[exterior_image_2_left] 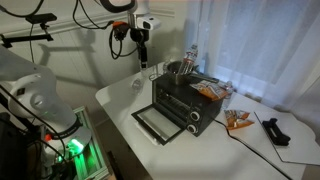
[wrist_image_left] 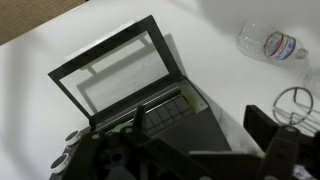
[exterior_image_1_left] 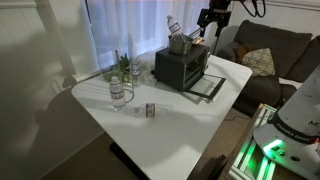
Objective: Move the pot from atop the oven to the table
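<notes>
The pot is next, so I will move my gripper outward over it, then turn my gripper and bring it down to the pot at its near rim (exterior_image_1_left: 185,39).
The small silvery pot (exterior_image_1_left: 181,43) stands on top of the dark toaster oven (exterior_image_1_left: 182,68) at the far side of the white table (exterior_image_1_left: 190,115). It shows in both exterior views, pot (exterior_image_2_left: 178,70) on oven (exterior_image_2_left: 188,105). The oven's glass door (wrist_image_left: 115,70) is open and lies flat on the table. My gripper (exterior_image_1_left: 212,20) hangs in the air beside and above the oven, apart from the pot, also seen in an exterior view (exterior_image_2_left: 141,48). In the wrist view its fingers (wrist_image_left: 200,122) are spread apart and empty over the oven top. The pot is not clear there.
A clear plastic bottle (exterior_image_1_left: 118,95) lies on the table near standing plastic bottles and a wire holder (exterior_image_1_left: 151,110). Snack packets (exterior_image_2_left: 238,120) and a black object (exterior_image_2_left: 275,130) lie by the oven. A couch (exterior_image_1_left: 275,45) stands behind the table.
</notes>
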You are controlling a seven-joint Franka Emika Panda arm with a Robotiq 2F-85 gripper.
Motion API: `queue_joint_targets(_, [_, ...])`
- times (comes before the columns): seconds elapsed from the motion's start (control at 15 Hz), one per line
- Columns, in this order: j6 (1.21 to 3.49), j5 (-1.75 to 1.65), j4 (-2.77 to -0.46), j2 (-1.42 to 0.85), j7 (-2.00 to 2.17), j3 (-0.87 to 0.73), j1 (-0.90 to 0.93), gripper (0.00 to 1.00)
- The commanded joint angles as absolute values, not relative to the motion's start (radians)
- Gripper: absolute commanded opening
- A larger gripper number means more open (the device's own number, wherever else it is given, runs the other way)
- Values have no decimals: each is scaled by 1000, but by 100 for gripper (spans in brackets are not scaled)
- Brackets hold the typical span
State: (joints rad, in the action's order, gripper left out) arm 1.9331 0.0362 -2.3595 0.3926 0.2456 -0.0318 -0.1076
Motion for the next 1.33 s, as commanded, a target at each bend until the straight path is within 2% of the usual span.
queue_joint_targets(0.0, [1979, 64, -2271, 285, 361, -56, -150, 100])
queue_joint_targets(0.73, [2252, 86, -2239, 123, 658, -93, -180, 100])
queue_joint_targets(1.27, [2317, 56, -2233, 51, 804, -98, -166, 100])
